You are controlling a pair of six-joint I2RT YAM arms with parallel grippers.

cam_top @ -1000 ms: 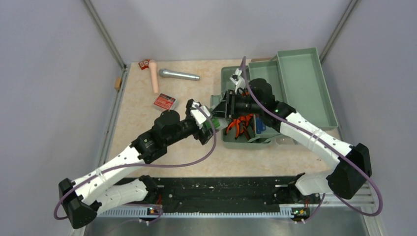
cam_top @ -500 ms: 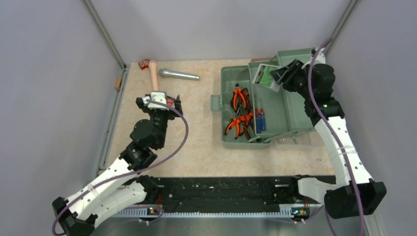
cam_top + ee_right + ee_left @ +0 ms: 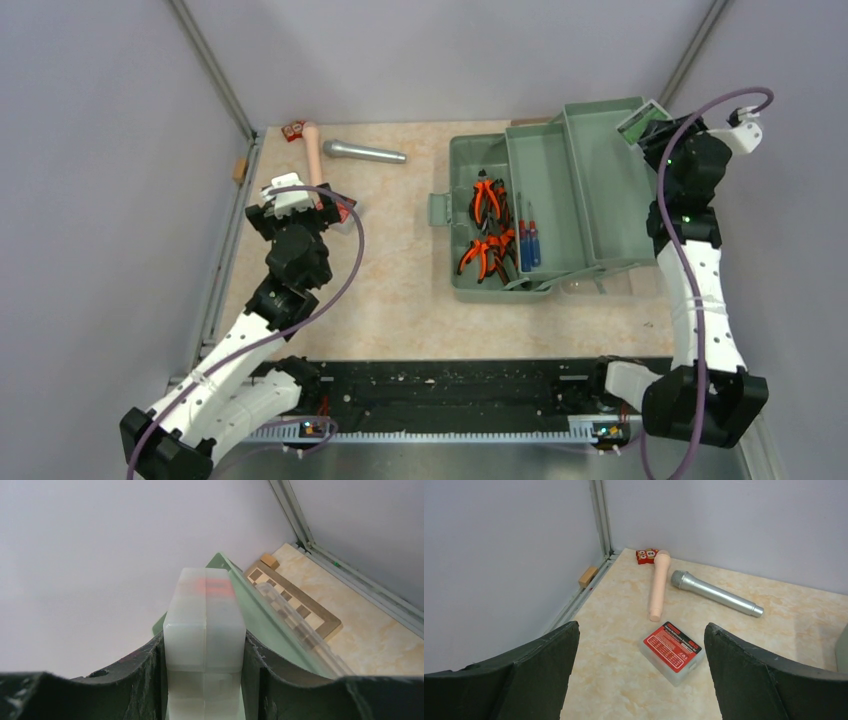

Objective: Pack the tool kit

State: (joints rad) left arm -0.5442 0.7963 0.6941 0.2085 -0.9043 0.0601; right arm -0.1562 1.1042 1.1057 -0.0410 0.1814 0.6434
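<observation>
My right gripper needs to move toward the inner tray and down into the empty lid part, since the small green box (image 3: 638,118) overhangs the lid part's far corner.
The sage-green toolbox (image 3: 455,285) lies open at the right, its inner tray (image 3: 545,190) and lid part (image 3: 625,180) swung out. Orange-and-black pliers (image 3: 487,200) and blue and red screwdrivers (image 3: 528,243) lie in the box. My right gripper (image 3: 648,124) is shut on the small green box (image 3: 638,118), held raised over the far right corner of the lid; in the right wrist view the box (image 3: 205,615) fills the gap between the fingers. My left gripper (image 3: 300,205) is open just short of the small red box (image 3: 337,208), which also shows ahead of the fingers in the left wrist view (image 3: 672,652).
A silver microphone (image 3: 716,593), a peach cylinder (image 3: 658,587) and a small red-and-yellow piece (image 3: 647,555) lie beyond the red box. A wooden block (image 3: 587,575) sits at the left wall rail. A wooden chessboard (image 3: 295,605) lies behind the toolbox lid.
My left arm has swung left, away from the toolbox, and now faces the red box. My right arm has carried the green box from the toolbox's left edge to its far right corner.
</observation>
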